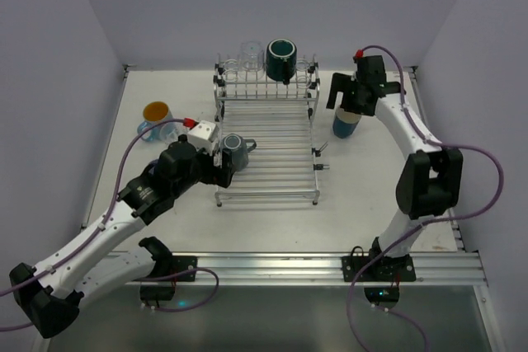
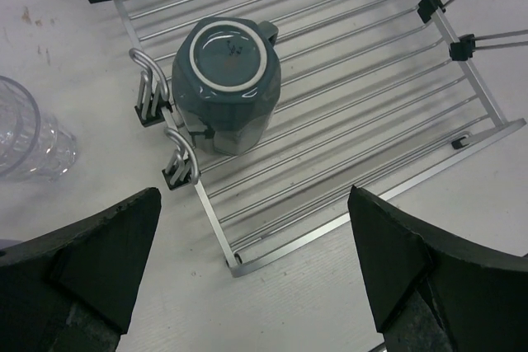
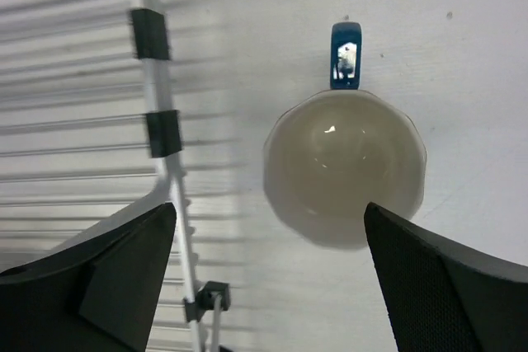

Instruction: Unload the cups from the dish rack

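Observation:
The grey-teal mug sits outward and below, and its handle points away. My left gripper should next reach outward and down, with its fingers on both sides of its body [image 1: 235,151] [image 2: 226,88].
The silver wire dish rack [image 1: 272,162] stands mid-table. A grey-teal mug [image 1: 234,151] sits upside down at the left edge of its flat tray, also in the left wrist view [image 2: 227,80]. A teal mug [image 1: 280,58] and a clear glass [image 1: 250,53] sit on the raised rear tier. My left gripper [image 1: 218,166] is open and empty, just short of the upside-down mug [image 2: 252,265]. My right gripper [image 1: 347,101] is open and empty above a dark blue mug [image 1: 346,124], which stands upright on the table right of the rack [image 3: 345,166].
A light blue mug with an orange inside [image 1: 156,118] stands on the table left of the rack. A clear glass tumbler [image 2: 29,133] stands on the table beside the rack's left side. Rack side hooks [image 1: 320,159] stick out to the right.

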{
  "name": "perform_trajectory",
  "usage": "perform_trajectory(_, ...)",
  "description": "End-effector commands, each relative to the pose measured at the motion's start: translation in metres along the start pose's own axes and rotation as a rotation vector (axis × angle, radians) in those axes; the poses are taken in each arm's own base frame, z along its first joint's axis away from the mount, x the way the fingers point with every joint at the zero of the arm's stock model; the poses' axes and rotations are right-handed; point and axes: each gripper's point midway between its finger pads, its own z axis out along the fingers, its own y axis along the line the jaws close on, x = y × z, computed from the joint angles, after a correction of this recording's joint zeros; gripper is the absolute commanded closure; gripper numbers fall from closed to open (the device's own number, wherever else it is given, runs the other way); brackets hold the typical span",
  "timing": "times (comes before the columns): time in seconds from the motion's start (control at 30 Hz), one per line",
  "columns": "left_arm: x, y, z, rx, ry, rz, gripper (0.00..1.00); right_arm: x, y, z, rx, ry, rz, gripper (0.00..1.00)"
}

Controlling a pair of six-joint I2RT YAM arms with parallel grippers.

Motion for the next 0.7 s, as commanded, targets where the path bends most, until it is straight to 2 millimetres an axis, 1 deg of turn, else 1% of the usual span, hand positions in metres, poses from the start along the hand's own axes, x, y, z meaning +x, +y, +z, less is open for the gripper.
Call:
perform_trajectory(0.0, -0.031, -0.007, 0.003, -0.004, -0.048, -0.071, 0.00, -0.049, 0.025, -0.087, -0.143, -0.285, 0.059, 0.01)
perform_trajectory(0.03, -0.037, -0.011, 0.005, 0.008, -0.051, -0.082, 0.00, -0.030, 0.022, -0.086, -0.154, -0.274, 0.077, 0.01)
perform_trajectory(0.07, -0.038, -0.014, 0.014, 0.011, -0.044, -0.095, 0.00, -0.026, 0.033, -0.099, -0.224, -0.301, 0.107, 0.01)
perform_trajectory(0.1, -0.040, -0.015, 0.019, 0.007, -0.045, -0.103, 0.00, -0.033, 0.045, -0.114, -0.308, -0.388, 0.111, 0.01)
perform_trajectory(0.13, -0.046, -0.013, 0.023, -0.015, -0.058, -0.110, 0.00, -0.007, 0.048, -0.128, -0.369, -0.403, 0.121, 0.01)
perform_trajectory(0.17, -0.045, -0.011, 0.034, -0.037, -0.048, -0.110, 0.00, 0.005, 0.064, -0.139, -0.470, -0.404, 0.135, 0.01)
perform_trajectory(0.2, -0.045, -0.007, 0.040, -0.068, -0.041, -0.110, 0.00, 0.015, 0.067, -0.145, -0.511, -0.416, 0.135, 0.01)
perform_trajectory(0.23, -0.051, 0.000, 0.043, -0.115, -0.054, -0.110, 0.00, 0.031, 0.069, -0.153, -0.548, -0.440, 0.129, 0.01)
perform_trajectory(0.27, -0.043, 0.004, 0.055, -0.148, -0.017, -0.096, 0.00, 0.040, 0.071, -0.157, -0.567, -0.440, 0.131, 0.01)
perform_trajectory(0.3, -0.043, 0.007, 0.059, -0.166, -0.008, -0.088, 0.00, 0.049, 0.074, -0.161, -0.594, -0.440, 0.126, 0.01)
perform_trajectory(0.33, -0.045, 0.008, 0.064, -0.176, -0.010, -0.083, 0.00, 0.066, 0.072, -0.155, -0.592, -0.414, 0.126, 0.01)
perform_trajectory(0.37, -0.043, 0.008, 0.074, -0.175, -0.002, -0.074, 0.00, 0.069, 0.071, -0.166, -0.608, -0.443, 0.123, 0.01)
perform_trajectory(0.4, -0.044, 0.008, 0.078, -0.173, 0.001, -0.079, 0.00, 0.073, 0.072, -0.170, -0.623, -0.448, 0.124, 0.01)
perform_trajectory(0.43, -0.043, 0.012, 0.082, -0.177, 0.011, -0.083, 0.00, 0.084, 0.070, -0.167, -0.628, -0.435, 0.124, 0.01)
perform_trajectory(0.47, -0.041, 0.013, 0.090, -0.181, 0.017, -0.084, 0.00, 0.085, 0.070, -0.178, -0.647, -0.460, 0.117, 0.01)
perform_trajectory(0.53, -0.037, 0.014, 0.102, -0.169, 0.032, -0.084, 0.00, 0.093, 0.070, -0.180, -0.663, -0.456, 0.106, 0.01)
perform_trajectory(0.6, -0.034, 0.013, 0.109, -0.160, 0.048, -0.078, 0.00, 0.097, 0.070, -0.184, -0.667, -0.459, 0.089, 0.01)
perform_trajectory(0.67, -0.025, 0.015, 0.117, -0.171, 0.078, -0.076, 0.00, 0.097, 0.069, -0.186, -0.666, -0.460, 0.084, 0.01)
